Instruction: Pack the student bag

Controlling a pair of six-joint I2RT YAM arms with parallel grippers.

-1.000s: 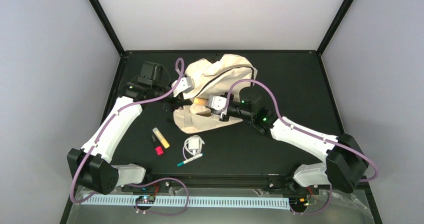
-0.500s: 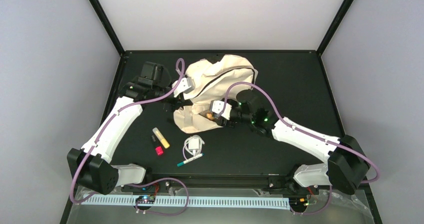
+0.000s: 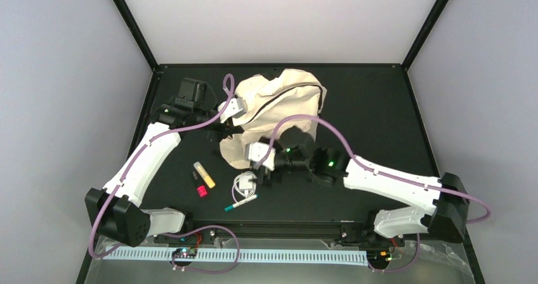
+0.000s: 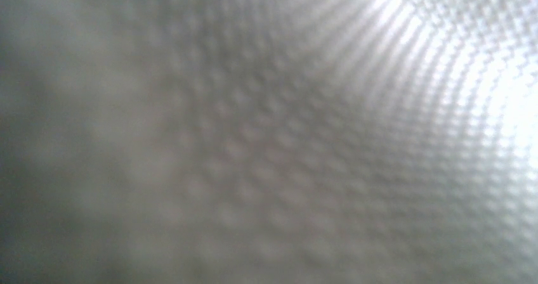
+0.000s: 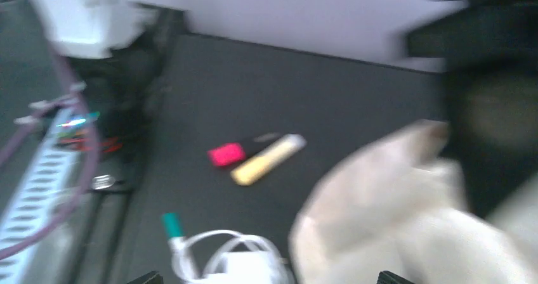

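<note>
I should move my right gripper back and down past the charger (image 5: 238, 266) next, onto the end of the pen that is free. The pen's white barrel (image 5: 178, 241) sticks out clear of the cable there, beside its green cap.
The student bag (image 3: 276, 106), cream fabric with a dark zipper line, lies crumpled at the table's middle back. My left gripper (image 3: 222, 129) is at its left edge, shut on the fabric. Blurred cream weave (image 4: 266, 132) fills the left wrist view and hides the fingers. My right gripper (image 3: 257, 176) hangs open in front of the bag's near corner, over a white charger with coiled cable (image 3: 245, 182). In the right wrist view the charger (image 5: 238, 266) lies between the two wide-apart fingertips (image 5: 147, 277), with the bag (image 5: 406, 220) at the right. Nothing is held there.
Left of the charger lie a yellow highlighter (image 3: 204, 175) (image 5: 268, 159) and a red-and-black bottle (image 3: 194, 177). A green-capped pen (image 3: 241, 201) (image 5: 171, 225) lies nearer the front edge. Black frame rails border the table.
My right gripper has opened and drawn back from the bag's front, toward the charger. The orange thing at its tips earlier no longer shows. The left arm has stayed put.
</note>
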